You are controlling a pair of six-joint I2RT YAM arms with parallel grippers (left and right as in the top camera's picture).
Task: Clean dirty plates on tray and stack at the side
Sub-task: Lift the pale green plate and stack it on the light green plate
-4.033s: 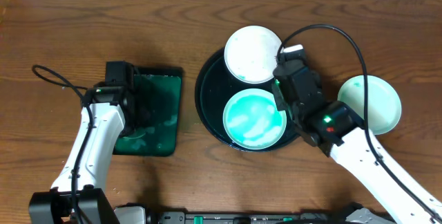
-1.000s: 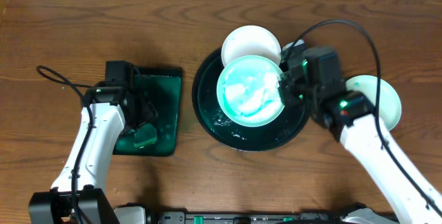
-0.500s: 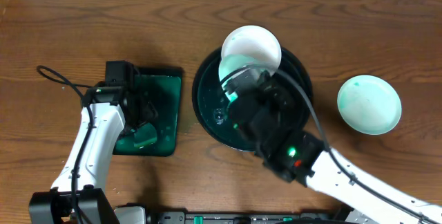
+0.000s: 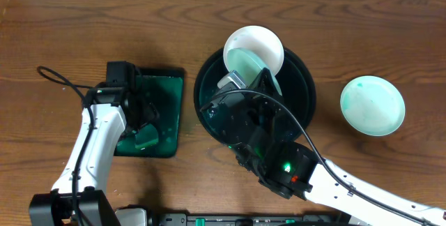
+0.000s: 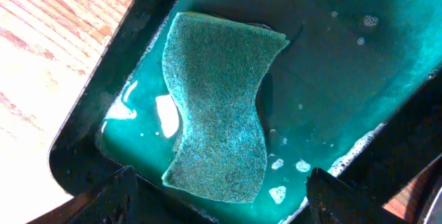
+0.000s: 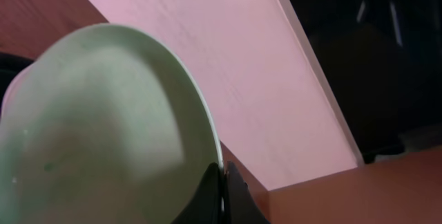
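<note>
I need to swing my right gripper over the teal-speckled plate, lower and release the teal-smeared plate's rim, since that teal-speckled plate lies below, to its right in the overhead view.
My right gripper is shut on the rim of a teal-smeared plate and holds it tilted on edge, raised above the black round tray. From overhead that plate shows only in part behind the raised right arm. A white plate lies on the tray's far rim. Another teal-speckled plate rests on the bare wood at the right. My left gripper hangs open just above a green sponge lying in soapy water.
The sponge lies in a small rectangular dark-green tray left of the round tray. A black cable loops in the air by the left arm. The right arm is high and hides much of the round tray.
The right arm has lifted the teal plate off the round tray, tipped it on edge and swung up close to the camera. The left arm has barely moved, but its gripper has opened.
</note>
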